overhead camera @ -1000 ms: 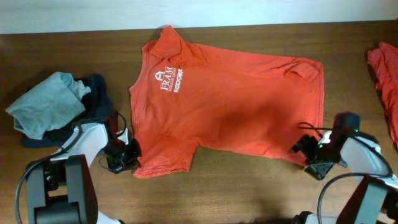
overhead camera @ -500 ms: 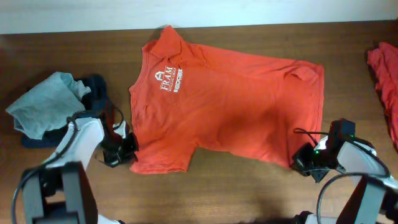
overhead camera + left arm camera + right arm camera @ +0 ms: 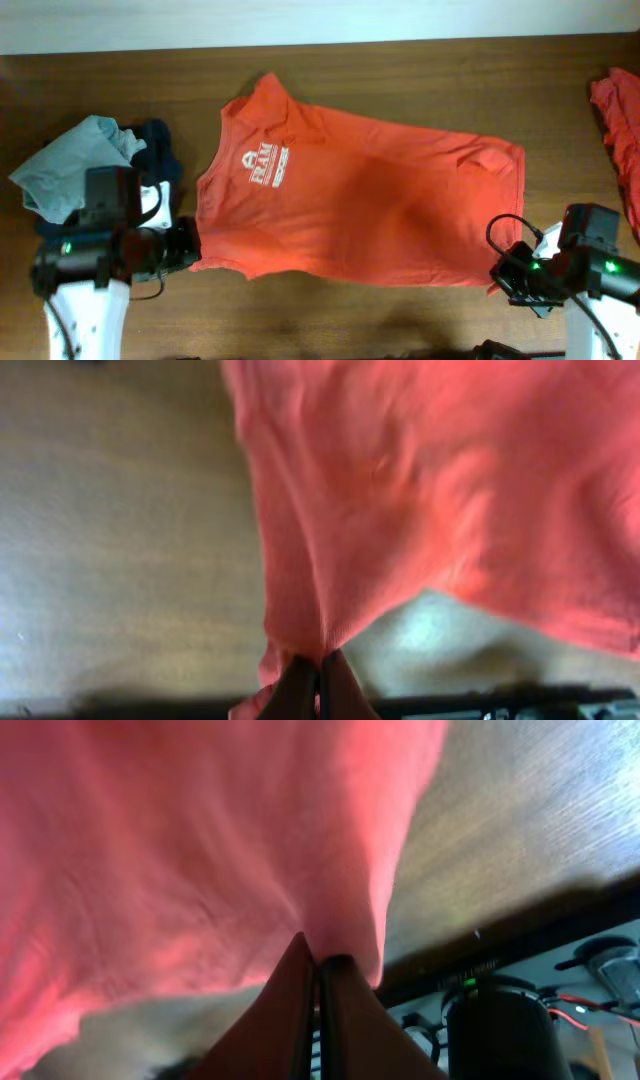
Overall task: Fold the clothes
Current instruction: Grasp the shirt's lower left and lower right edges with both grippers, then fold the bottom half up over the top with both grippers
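The shirt's pinched corner goes outward over the shirt near its far corner (image 3: 487, 188) next, and my right gripper releases it there, since the shirt (image 3: 370, 200) lies spread outward of it.
An orange-red shirt (image 3: 370, 200) with a small white chest logo (image 3: 264, 164) lies spread across the middle of the wooden table. Its near edge is raised at both corners. My left gripper (image 3: 192, 254) is shut on the shirt's near left corner; in the left wrist view the cloth (image 3: 420, 490) hangs pinched between the closed fingers of that gripper (image 3: 320, 660). My right gripper (image 3: 498, 279) is shut on the near right corner, and the right wrist view shows the fabric (image 3: 200, 840) bunched into the tips of that gripper (image 3: 318, 960).
A pale grey-blue garment (image 3: 72, 165) lies crumpled on a navy one (image 3: 158, 145) at the left. Another red garment (image 3: 618, 110) sits at the right edge. Bare wood (image 3: 400, 65) runs along the far side.
The right gripper has shut on the shirt's corner. Both grippers have drawn back toward the front and lifted the near edge, and the shirt has shifted and stretched between them.
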